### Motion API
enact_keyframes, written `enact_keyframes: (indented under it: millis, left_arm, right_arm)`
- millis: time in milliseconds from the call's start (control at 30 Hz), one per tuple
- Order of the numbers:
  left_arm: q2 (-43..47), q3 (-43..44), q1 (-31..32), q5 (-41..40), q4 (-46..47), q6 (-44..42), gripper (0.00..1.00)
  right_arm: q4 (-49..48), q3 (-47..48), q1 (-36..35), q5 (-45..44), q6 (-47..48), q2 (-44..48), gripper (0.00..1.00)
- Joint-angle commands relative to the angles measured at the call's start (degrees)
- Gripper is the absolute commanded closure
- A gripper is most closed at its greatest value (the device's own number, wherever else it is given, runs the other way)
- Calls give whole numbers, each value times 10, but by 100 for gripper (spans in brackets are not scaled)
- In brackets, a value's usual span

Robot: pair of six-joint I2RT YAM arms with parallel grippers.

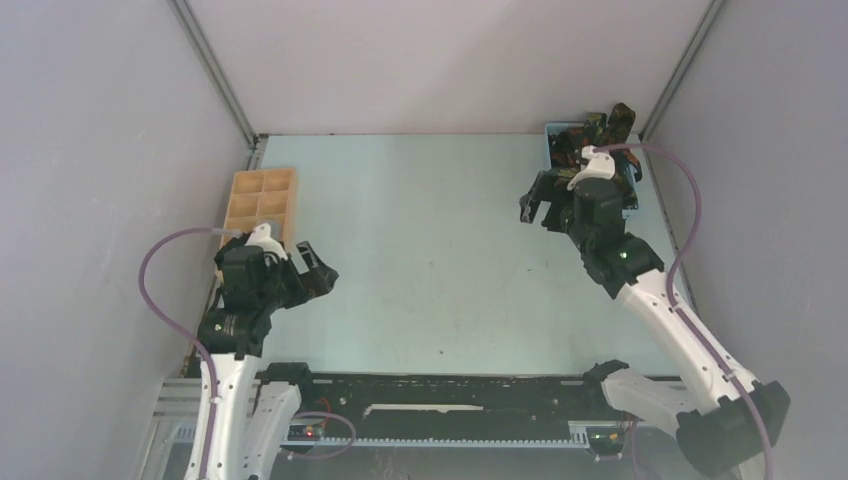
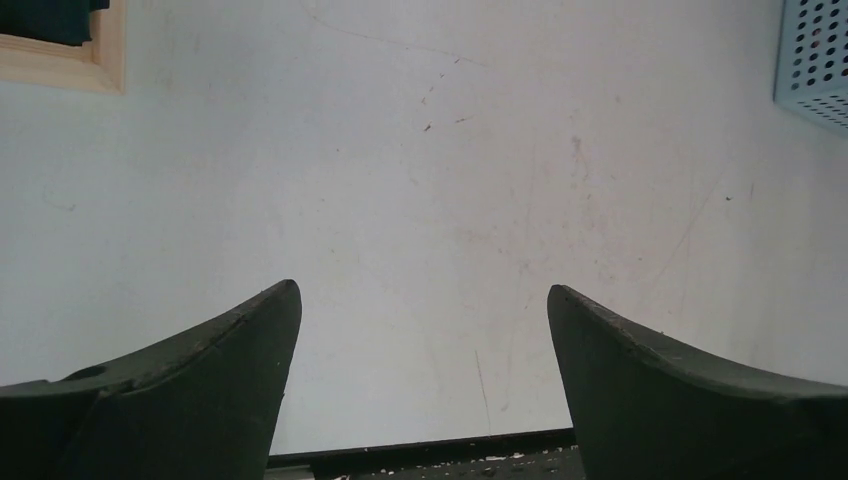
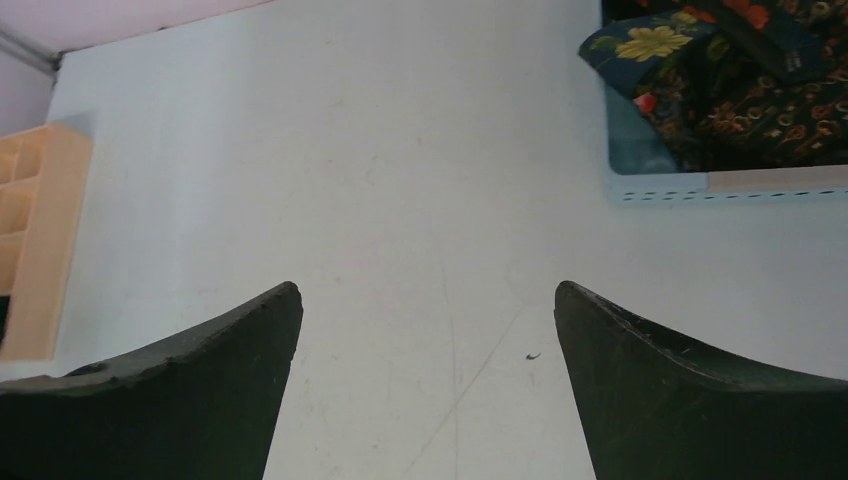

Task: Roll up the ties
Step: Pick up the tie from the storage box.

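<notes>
The black tie's fold (image 1: 567,147) lies below and outward of my right gripper, so the gripper will move outward over the basket (image 1: 632,196) and down onto that fold next.
The ties (image 1: 592,135) lie heaped in the blue mesh basket (image 1: 632,196) at the back right; in the right wrist view I see a dark blue one with a yellow flower (image 3: 655,45) and a black one with red-orange flowers (image 3: 770,105). My right gripper (image 1: 535,203) is open and empty, hovering above the table just left of the basket; its jaws stand wide apart in the right wrist view (image 3: 425,300). My left gripper (image 1: 318,268) is open and empty over the table's left side (image 2: 420,300).
A pale wooden compartment tray (image 1: 260,203) stands at the left edge, behind my left arm; its corner shows in the left wrist view (image 2: 70,60). The basket's corner (image 2: 815,60) also shows there. Grey walls enclose the table.
</notes>
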State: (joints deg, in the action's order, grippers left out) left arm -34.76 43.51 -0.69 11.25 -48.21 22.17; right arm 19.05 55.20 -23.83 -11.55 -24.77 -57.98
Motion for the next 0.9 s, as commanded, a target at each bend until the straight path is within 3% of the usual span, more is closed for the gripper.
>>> enact_keyframes:
  millis: [0, 300, 533, 867]
  left_arm:
    - [12, 6, 2, 20, 10, 11, 0]
    - [-45, -8, 2, 47, 11, 6, 0]
    - [-1, -11, 2, 36, 14, 13, 0]
    - [14, -13, 2, 36, 16, 15, 0]
  right_arm:
    - [-15, 62, 45, -4, 10, -57, 0]
    - [31, 187, 131, 5, 6, -184, 2]
    - [102, 356, 189, -41, 0, -337, 3]
    - [194, 623, 245, -38, 9, -583, 3]
